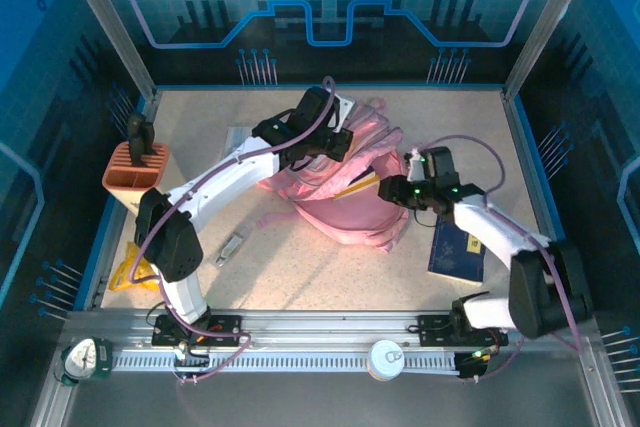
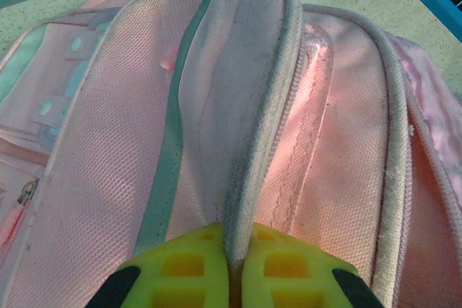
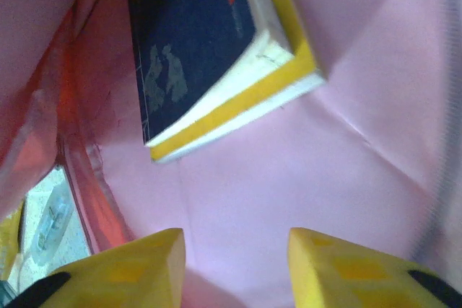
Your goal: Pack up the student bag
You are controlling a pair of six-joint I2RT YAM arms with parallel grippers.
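My left gripper will next move the bag's rim down and back over the bag's opening (image 1: 360, 205), which is below and back from the gripper, and let go, because the book is in the bag.
The pink student bag (image 1: 345, 197) lies in the middle of the table, its mouth held open toward the right. My left gripper (image 2: 237, 268) is shut on the bag's zipper edge (image 2: 271, 106), pinching the grey-white rim between its yellow fingers. My right gripper (image 3: 234, 254) is open inside the bag, with pink lining (image 3: 310, 164) all round it. A dark blue book on top of a yellow one lies inside the bag, just beyond the open fingers and apart from them. From above, its yellow corner (image 1: 362, 182) shows at the bag's mouth.
A second dark blue book (image 1: 457, 249) lies on the table right of the bag. A salmon-orange pen holder (image 1: 136, 169) stands at the left. A small grey item (image 1: 230, 248) lies in front of the bag, and something yellow (image 1: 128, 272) sits by the left edge.
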